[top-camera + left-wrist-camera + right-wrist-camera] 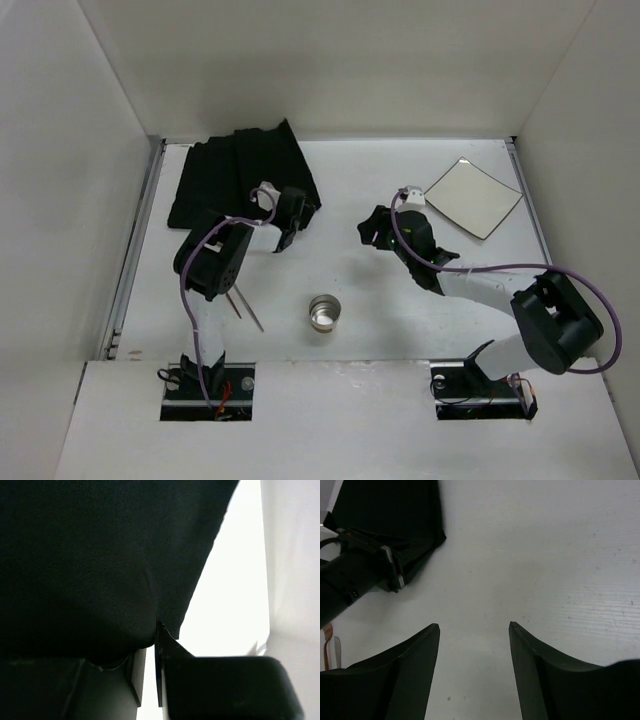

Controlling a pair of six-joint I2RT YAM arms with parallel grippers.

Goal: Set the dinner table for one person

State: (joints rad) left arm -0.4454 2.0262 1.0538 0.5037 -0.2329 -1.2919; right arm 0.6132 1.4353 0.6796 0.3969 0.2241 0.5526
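My right gripper moves down toward the tabletop next and closes on the mat's near corner by my left gripper, as its open fingers are still empty of cloth.
The dinner table (400,300) is the big white walled surface. A black pleated cloth mat (240,175) lies at its back left. My left gripper (290,218) sits at the mat's near right corner. In the left wrist view the cloth (100,565) fills most of the picture, and my left gripper (153,639) is shut on its edge. My right gripper (372,228) hangs over the bare middle of the table, right of the mat. In the right wrist view it (474,625) stands open over bare table with nothing between its fingers.
A small white square plate (472,197) lies at the back right. A metal cup (324,312) stands near the front middle. A fork and a knife (246,308) lie left of the cup, beside the left arm. White walls close in the table's left, back and right sides.
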